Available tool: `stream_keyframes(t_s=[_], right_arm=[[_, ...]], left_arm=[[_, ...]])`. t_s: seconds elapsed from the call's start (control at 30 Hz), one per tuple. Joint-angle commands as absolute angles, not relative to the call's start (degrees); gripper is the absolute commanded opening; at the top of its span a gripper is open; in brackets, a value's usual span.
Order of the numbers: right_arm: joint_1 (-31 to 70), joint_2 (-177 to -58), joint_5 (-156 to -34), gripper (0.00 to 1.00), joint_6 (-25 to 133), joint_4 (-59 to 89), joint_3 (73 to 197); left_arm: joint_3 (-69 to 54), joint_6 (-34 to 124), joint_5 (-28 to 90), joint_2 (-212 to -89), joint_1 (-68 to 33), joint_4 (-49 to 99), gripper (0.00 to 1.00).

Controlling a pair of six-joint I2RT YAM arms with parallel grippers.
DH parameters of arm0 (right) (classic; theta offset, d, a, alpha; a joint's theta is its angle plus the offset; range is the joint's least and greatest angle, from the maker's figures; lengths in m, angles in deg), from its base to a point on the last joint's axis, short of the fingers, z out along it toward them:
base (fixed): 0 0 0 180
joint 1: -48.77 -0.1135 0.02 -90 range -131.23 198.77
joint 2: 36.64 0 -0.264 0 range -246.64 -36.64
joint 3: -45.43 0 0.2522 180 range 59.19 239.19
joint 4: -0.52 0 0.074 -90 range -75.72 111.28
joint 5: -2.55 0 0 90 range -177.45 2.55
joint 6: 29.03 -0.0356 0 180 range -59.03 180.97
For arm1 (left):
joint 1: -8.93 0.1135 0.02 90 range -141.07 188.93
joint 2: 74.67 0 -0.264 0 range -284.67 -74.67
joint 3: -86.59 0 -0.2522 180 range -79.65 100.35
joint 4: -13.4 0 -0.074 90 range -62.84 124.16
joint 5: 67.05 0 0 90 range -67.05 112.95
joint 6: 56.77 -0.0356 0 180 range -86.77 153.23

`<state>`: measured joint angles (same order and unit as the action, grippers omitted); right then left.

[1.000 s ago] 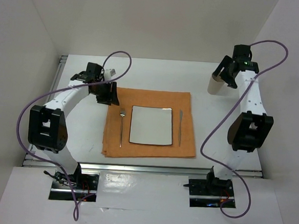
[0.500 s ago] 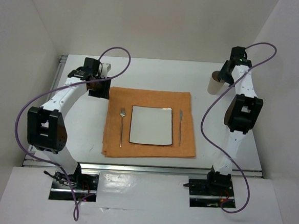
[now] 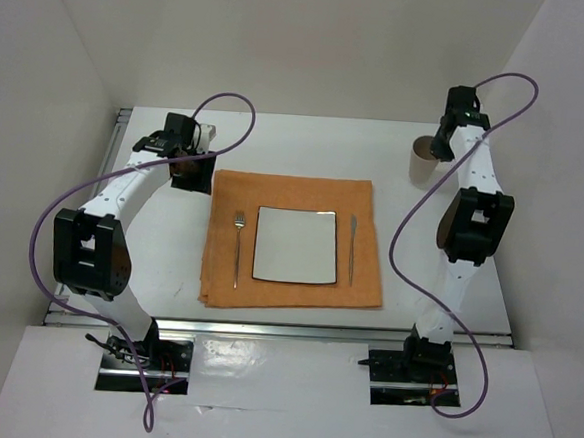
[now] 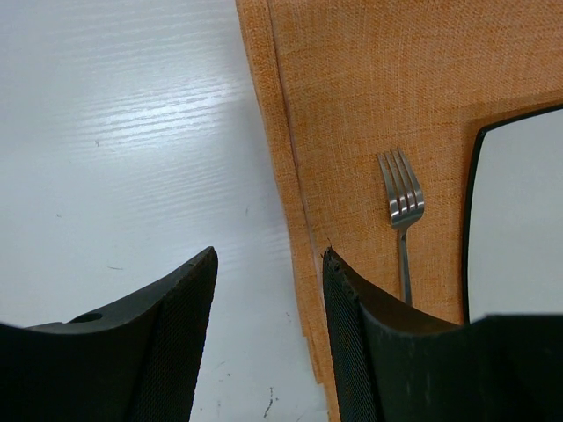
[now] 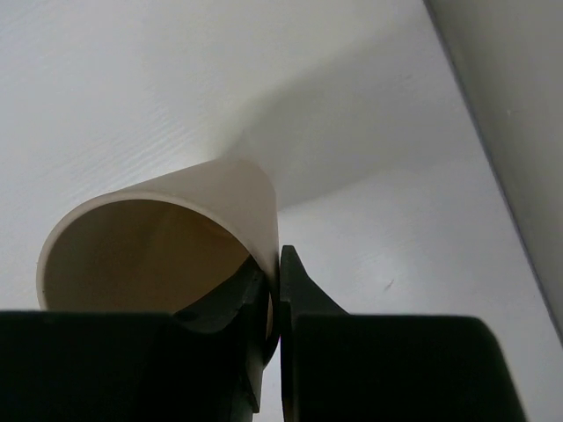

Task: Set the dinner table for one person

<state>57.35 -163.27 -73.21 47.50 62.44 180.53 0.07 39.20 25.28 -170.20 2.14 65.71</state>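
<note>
The cup next needs to go back and to the left in the top view with my right gripper and be released there, on bare cloth beyond the knife.
On the white dinner table lies an orange cloth carrying a square white plate, a fork to its left and a knife to its right. A beige cup is held just off the table at the back right. My right gripper is shut on the cup's rim, one finger inside and one outside. My left gripper hangs open and empty over the cloth's back left edge.
White walls enclose the table on three sides; the right wall stands close to the cup. Metal rails run along the near edge and the left side. Purple cables loop above both arms.
My right arm swung in over the cup and its jaws closed on the rim. The left gripper drew back slightly toward the cloth's back left corner, then held still.
</note>
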Motion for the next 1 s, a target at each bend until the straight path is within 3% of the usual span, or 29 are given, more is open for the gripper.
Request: stream_keyframes(t_s=[0.0, 0.33, 0.63, 0.97], right_arm=[[51.4, -150.6, -71.5, 0.00, 49.5, 62.7, 178.2], [34.7, -138.3, -73.3, 0.00, 43.2, 59.2, 156.9], [33.0, -142.5, -79.1, 0.00, 41.7, 53.7, 154.7], [33.0, -146.0, -75.3, 0.00, 42.3, 51.9, 154.1]], left_arm=[[0.9, 38.3, 24.4, -170.0, 2.4, 65.7, 0.59], [-0.2, 38.3, 25.1, -170.0, 3.5, 65.1, 0.59], [0.3, 38.3, 25.8, -170.6, 4.0, 65.7, 0.59], [-0.2, 38.3, 27.3, -170.0, 5.1, 65.7, 0.59]])
